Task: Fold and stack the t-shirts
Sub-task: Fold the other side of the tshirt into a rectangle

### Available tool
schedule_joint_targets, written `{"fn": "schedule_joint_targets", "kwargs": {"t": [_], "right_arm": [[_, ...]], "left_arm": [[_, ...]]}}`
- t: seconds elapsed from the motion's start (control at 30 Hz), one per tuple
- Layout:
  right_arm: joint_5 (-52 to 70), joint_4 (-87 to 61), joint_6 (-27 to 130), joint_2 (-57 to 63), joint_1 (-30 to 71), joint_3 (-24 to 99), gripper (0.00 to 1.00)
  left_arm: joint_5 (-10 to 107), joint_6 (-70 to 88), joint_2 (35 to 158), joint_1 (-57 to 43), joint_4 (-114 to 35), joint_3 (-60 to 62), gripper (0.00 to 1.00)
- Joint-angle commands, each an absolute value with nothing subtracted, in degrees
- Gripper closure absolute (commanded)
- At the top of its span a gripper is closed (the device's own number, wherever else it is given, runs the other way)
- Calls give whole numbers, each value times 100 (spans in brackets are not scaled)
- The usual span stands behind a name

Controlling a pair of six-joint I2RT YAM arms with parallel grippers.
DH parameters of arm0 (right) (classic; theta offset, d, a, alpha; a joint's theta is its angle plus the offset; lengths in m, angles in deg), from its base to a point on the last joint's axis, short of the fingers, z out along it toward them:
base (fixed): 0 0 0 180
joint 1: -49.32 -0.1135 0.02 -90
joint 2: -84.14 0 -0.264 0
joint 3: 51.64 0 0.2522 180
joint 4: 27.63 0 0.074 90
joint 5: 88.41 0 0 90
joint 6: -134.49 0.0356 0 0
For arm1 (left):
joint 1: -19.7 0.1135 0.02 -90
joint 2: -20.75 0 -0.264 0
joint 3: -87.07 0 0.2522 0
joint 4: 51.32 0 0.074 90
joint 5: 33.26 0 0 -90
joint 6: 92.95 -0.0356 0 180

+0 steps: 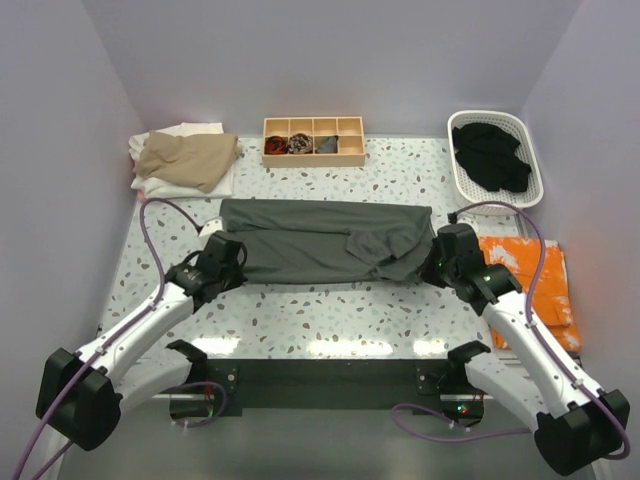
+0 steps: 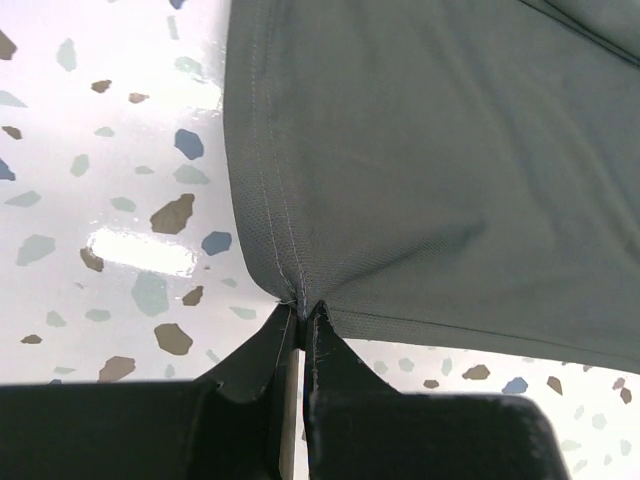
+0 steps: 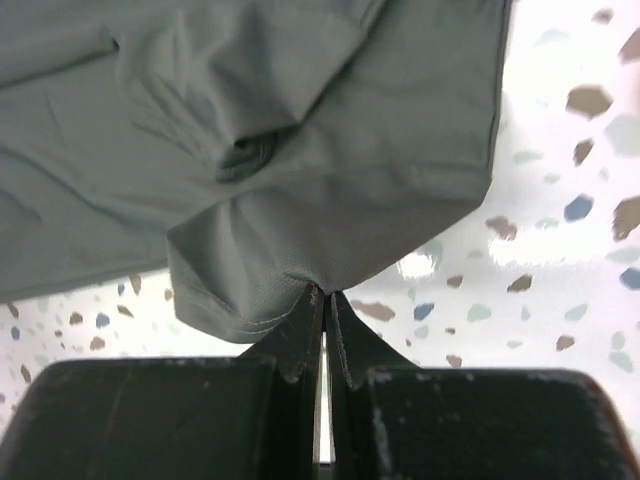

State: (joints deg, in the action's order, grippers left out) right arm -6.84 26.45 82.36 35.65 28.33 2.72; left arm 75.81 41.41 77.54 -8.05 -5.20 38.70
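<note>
My left gripper next carries its corner outward over the t-shirt's middle and opens there. Both near corners are pinched and the cloth beyond lies spread.
A dark charcoal-grey t-shirt (image 1: 320, 240) lies stretched sideways across the middle of the table. My left gripper (image 1: 232, 262) is shut on its near left corner, with the hem pinched at the fingertips in the left wrist view (image 2: 300, 308). My right gripper (image 1: 432, 262) is shut on its near right corner, where bunched cloth shows in the right wrist view (image 3: 325, 292). A tan t-shirt (image 1: 188, 157) lies on white ones (image 1: 160, 187) at the back left. A black t-shirt (image 1: 490, 155) sits in the white basket (image 1: 530, 150) at the back right.
A wooden compartment tray (image 1: 313, 140) with small rolled fabric bundles stands at the back centre. An orange patterned cloth (image 1: 535, 280) lies at the right, beside my right arm. Purple walls close in the table on three sides.
</note>
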Motion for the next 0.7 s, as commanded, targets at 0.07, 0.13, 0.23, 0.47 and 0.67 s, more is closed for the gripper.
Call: {"fn": "schedule_joint_targets", "kwargs": {"t": [0.07, 0.13, 0.23, 0.47, 0.67], "right_arm": [[-1344, 2121, 7763, 2966, 2832, 922, 100], [-1511, 1998, 7658, 2790, 2832, 1028, 100], [-1696, 1875, 7508, 2482, 2840, 1186, 100], [-1898, 1453, 7262, 1708, 2875, 1565, 100], [-1889, 1110, 7095, 856, 2946, 1977, 100]], "left_arm": [[7652, 3810, 7831, -307, -741, 3762, 100], [7582, 3617, 7902, -87, -934, 3762, 100], [7599, 3362, 8086, 141, -1162, 3692, 100], [7432, 2983, 8929, 291, -1725, 3350, 100], [7300, 2799, 9676, 353, -2138, 3069, 100]]}}
